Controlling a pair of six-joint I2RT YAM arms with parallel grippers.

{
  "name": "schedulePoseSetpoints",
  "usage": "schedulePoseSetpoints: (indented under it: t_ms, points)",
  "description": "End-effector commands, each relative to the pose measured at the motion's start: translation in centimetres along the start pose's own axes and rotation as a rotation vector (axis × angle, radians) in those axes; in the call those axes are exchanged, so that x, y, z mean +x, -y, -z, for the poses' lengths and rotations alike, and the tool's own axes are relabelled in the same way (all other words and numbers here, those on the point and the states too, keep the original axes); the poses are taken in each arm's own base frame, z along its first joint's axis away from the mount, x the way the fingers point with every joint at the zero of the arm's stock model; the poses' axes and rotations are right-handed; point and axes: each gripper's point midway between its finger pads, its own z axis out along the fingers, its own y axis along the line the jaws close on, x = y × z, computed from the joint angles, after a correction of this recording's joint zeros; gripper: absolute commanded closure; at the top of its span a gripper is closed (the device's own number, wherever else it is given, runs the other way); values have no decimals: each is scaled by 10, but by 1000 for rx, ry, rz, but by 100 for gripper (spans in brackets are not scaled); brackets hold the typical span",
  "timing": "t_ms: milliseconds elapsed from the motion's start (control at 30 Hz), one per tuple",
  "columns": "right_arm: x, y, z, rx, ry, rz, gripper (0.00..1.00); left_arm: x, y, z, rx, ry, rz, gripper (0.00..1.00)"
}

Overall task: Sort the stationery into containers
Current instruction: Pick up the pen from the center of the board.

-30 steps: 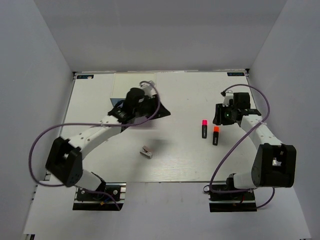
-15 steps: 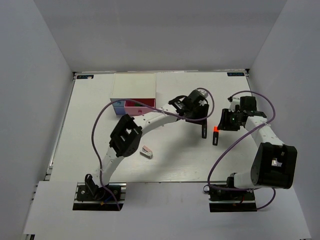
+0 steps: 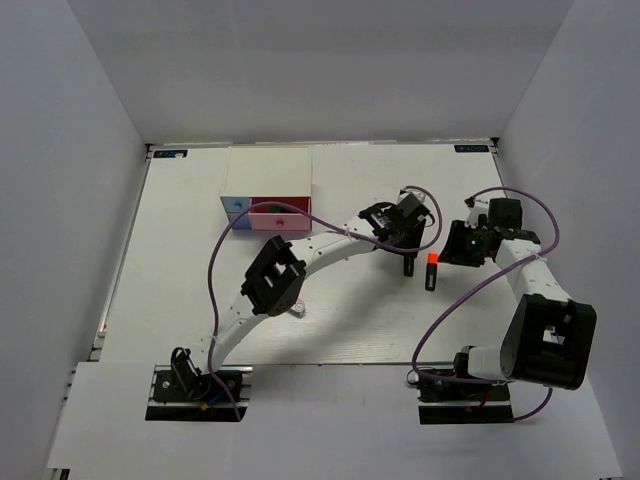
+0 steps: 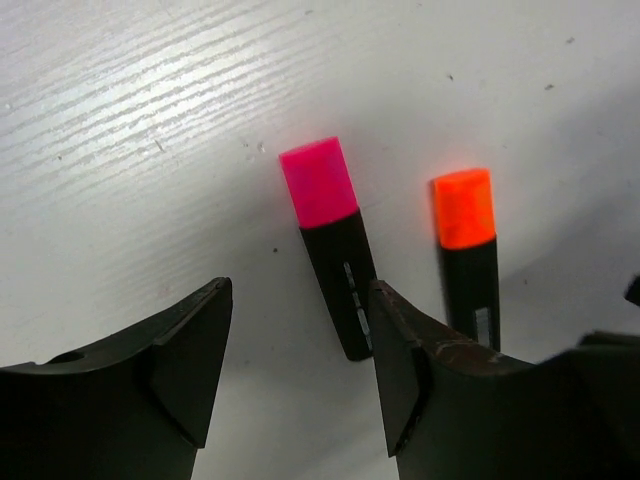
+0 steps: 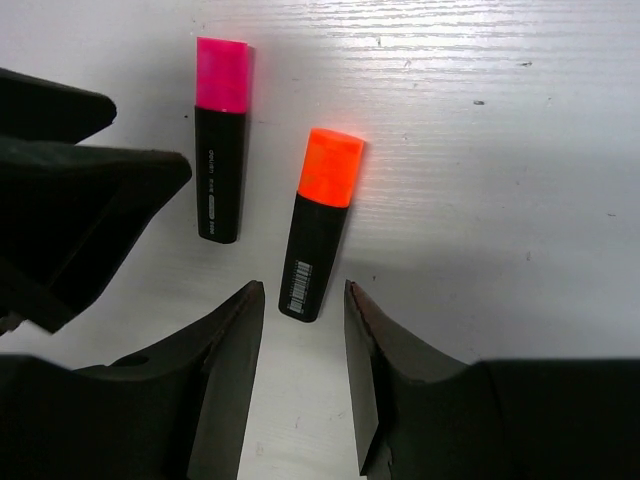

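Observation:
My left gripper should next go down and slightly toward the orange highlighter (image 5: 322,225), astride the pink one's black body (image 5: 220,174), because it lies closer to one finger.
A pink-capped black highlighter (image 4: 335,240) and an orange-capped one (image 4: 468,250) lie side by side on the white table. My left gripper (image 4: 300,300) is open just short of the pink one's black end, which sits near the right finger. In the top view the left gripper (image 3: 406,238) covers most of that highlighter (image 3: 409,266). My right gripper (image 5: 302,295) is open and empty, with the orange highlighter's (image 5: 322,225) black end between its fingertips. The box (image 3: 268,172) stands at the back left, its pink drawer (image 3: 281,221) pulled out. The green-capped highlighter and the beige blocks do not show.
The left arm (image 3: 320,250) arcs across the middle of the table and hides most of the pink-and-white stapler-like piece (image 3: 298,310). The left gripper's black fingers (image 5: 70,200) sit close on the left in the right wrist view. Grey walls enclose the table.
My left arm has swung from the box across to the right and now reaches the pink highlighter. The pink drawer shows pulled out. My right gripper has shifted slightly right.

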Motion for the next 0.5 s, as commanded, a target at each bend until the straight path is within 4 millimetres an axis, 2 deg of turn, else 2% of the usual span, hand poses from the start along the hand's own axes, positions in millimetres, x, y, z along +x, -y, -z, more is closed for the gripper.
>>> schedulePoseSetpoints:
  t_ms: [0, 167, 367, 467]
  points:
    - [1, -3, 4, -24, 20, -21, 56, -18, 10, 9, -14, 65, 6, 33]
    - [3, 0, 6, -28, 34, -35, 56, -22, 20, 9, 10, 92, 16, 33]
    - [4, 2, 6, -36, 41, -48, 56, -12, 23, -1, 7, 75, 5, 33]
    - [3, 3, 5, -44, 44, -55, 55, -6, 32, -1, 9, 78, -10, 33]
